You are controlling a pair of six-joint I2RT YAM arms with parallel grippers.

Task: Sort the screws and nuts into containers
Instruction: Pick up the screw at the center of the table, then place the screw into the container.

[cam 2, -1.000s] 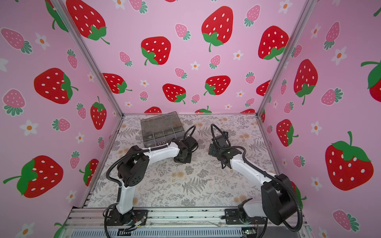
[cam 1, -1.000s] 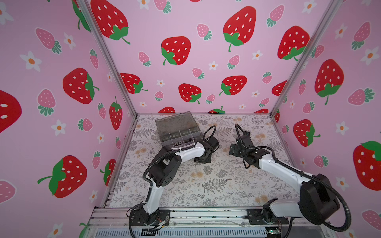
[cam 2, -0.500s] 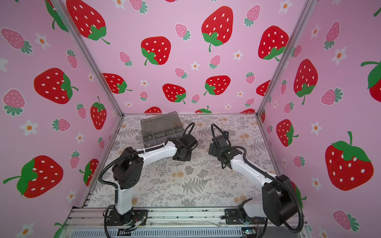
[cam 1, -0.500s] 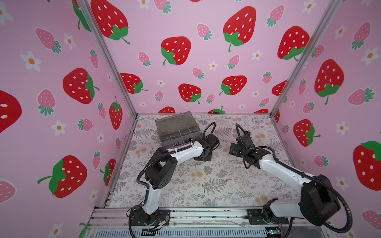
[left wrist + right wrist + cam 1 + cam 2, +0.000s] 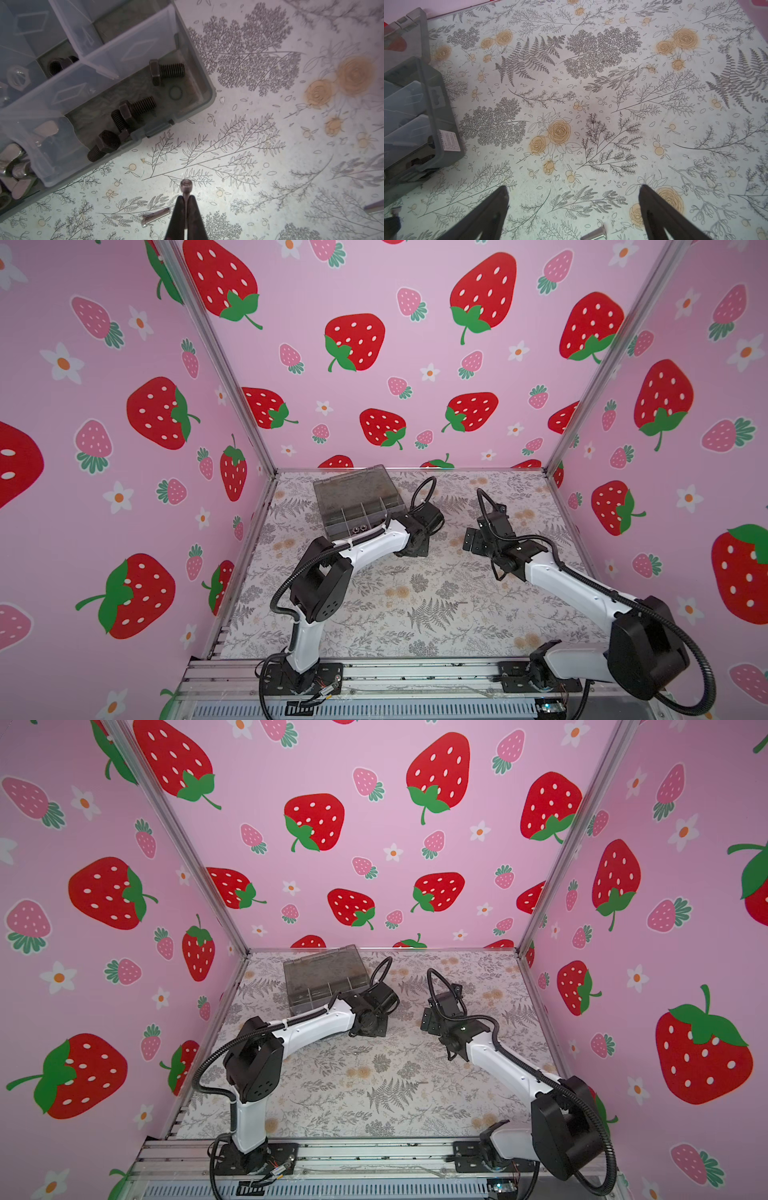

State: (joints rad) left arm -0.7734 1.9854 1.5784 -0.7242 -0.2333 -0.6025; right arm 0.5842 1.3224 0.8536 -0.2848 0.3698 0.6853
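The screw needs to be lifted next by my left gripper, carried outward over the bare bottom of the compartment behind the black bolts and released.
My left gripper [image 5: 186, 197] is shut on a thin silver screw [image 5: 186, 184], whose head sticks out past the tips well above the mat. A second silver screw [image 5: 155, 217] lies on the mat beside it. The smoky-grey organiser box [image 5: 209, 91] stands open close by. One compartment holds black bolts [image 5: 166, 71], others hold wing nuts [image 5: 12, 166] and a black hex nut [image 5: 57, 65]. My right gripper [image 5: 573, 193] hangs open over bare mat, with a silver screw [image 5: 593, 235] lying near its fingers. Both top views show the box [image 5: 357, 502] at the back left.
Pink strawberry walls close in the floral mat on three sides. In a top view one small screw [image 5: 478, 577] [image 5: 460, 603] lies on the mat in front of the right arm. The box lid [image 5: 320, 965] lies folded back behind the compartments.
The left arm has shifted slightly, its elbow swinging left and its wrist easing towards the box. The right arm has moved slightly, its elbow shifting right.
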